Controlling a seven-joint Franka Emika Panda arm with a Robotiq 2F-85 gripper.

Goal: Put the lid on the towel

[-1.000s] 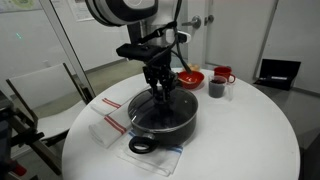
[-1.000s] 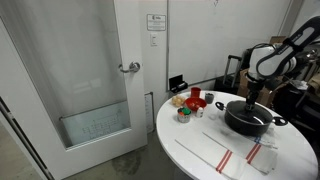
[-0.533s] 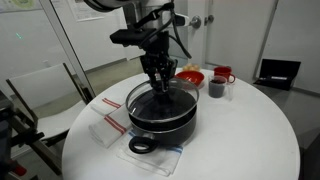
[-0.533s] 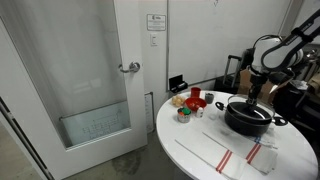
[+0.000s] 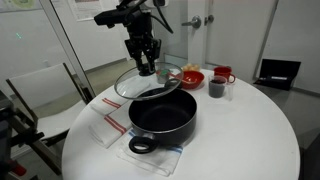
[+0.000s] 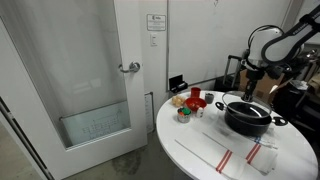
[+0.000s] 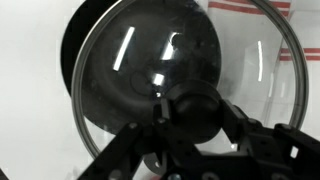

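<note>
I need to carry the lid clear of the pot's rim next, then lower and release it at the towel's end (image 6: 214,142) nearer the red bowl, beside the pot (image 6: 250,118).
My gripper (image 5: 146,66) is shut on the black knob (image 7: 195,106) of the round glass lid (image 5: 150,86). It holds the lid tilted in the air above the far left rim of the black two-handled pot (image 5: 161,117). The lid (image 6: 243,99) and gripper (image 6: 250,88) also show above the pot (image 6: 250,118) in the exterior view from the door side. The folded white towel with red stripes (image 5: 107,119) lies flat on the round white table (image 5: 245,130), left of the pot. In the wrist view the lid (image 7: 130,70) fills the frame and red stripes (image 7: 250,6) show at the top.
A pale cloth (image 5: 150,157) lies under the pot's near handle. A red bowl (image 5: 190,77), a grey cup (image 5: 216,88) and a red mug (image 5: 223,75) stand behind the pot. A chair (image 5: 40,95) stands left of the table.
The gripper has lifted the lid off the pot and carried it up and to the left, towards the towel side. The pot now stands uncovered.
</note>
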